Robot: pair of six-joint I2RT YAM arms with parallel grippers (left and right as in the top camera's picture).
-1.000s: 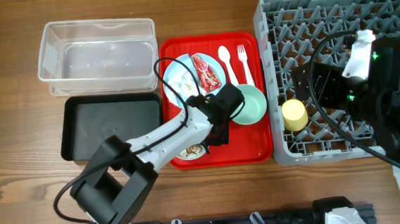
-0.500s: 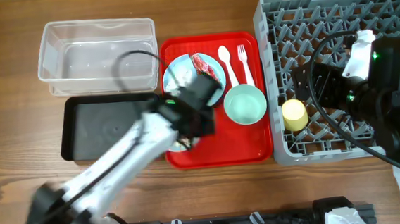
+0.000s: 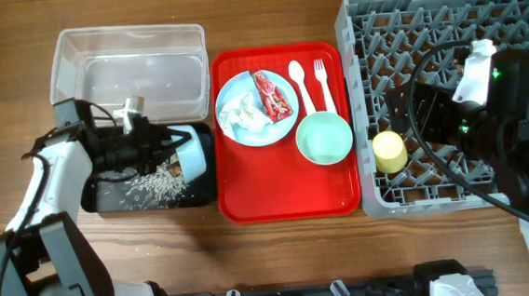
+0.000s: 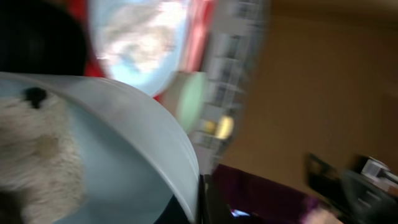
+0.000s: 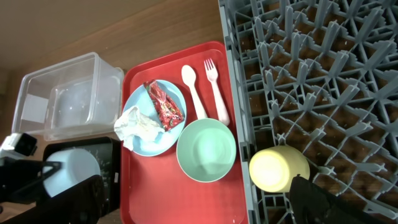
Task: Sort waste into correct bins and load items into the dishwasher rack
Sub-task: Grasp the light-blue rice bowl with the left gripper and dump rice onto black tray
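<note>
My left gripper carries the bowl, turned upright, onto the red tray's bare near part next, since that lies to the gripper's right in the overhead view.
My left gripper (image 3: 164, 151) is shut on the rim of the small light-blue bowl (image 3: 186, 152) and holds it tipped on its side over the black tray (image 3: 97, 150). Rice scraps (image 3: 155, 184) lie spilled in that tray, and some still cling inside the bowl (image 4: 31, 155). The large light-blue plate (image 3: 254, 107) on the red tray carries the white napkin (image 3: 242, 117) and the red wrapper (image 3: 272, 93). The spoon (image 3: 301, 85), fork (image 3: 323, 80) and mint bowl (image 3: 324, 137) lie beside it. The yellow cup (image 3: 389, 150) sits in the grey rack (image 3: 452, 23). My right gripper (image 5: 193, 208) is open and empty above the rack's left edge.
The clear tub (image 3: 128, 64) stands empty behind the black tray. The red serving tray (image 3: 286, 188) lies between the bins and the rack. My right arm's body covers the rack's right side.
My left arm carried the small blue bowl from the red tray left to the black tray and tipped it; rice now lies in the tray. The right arm has not moved.
</note>
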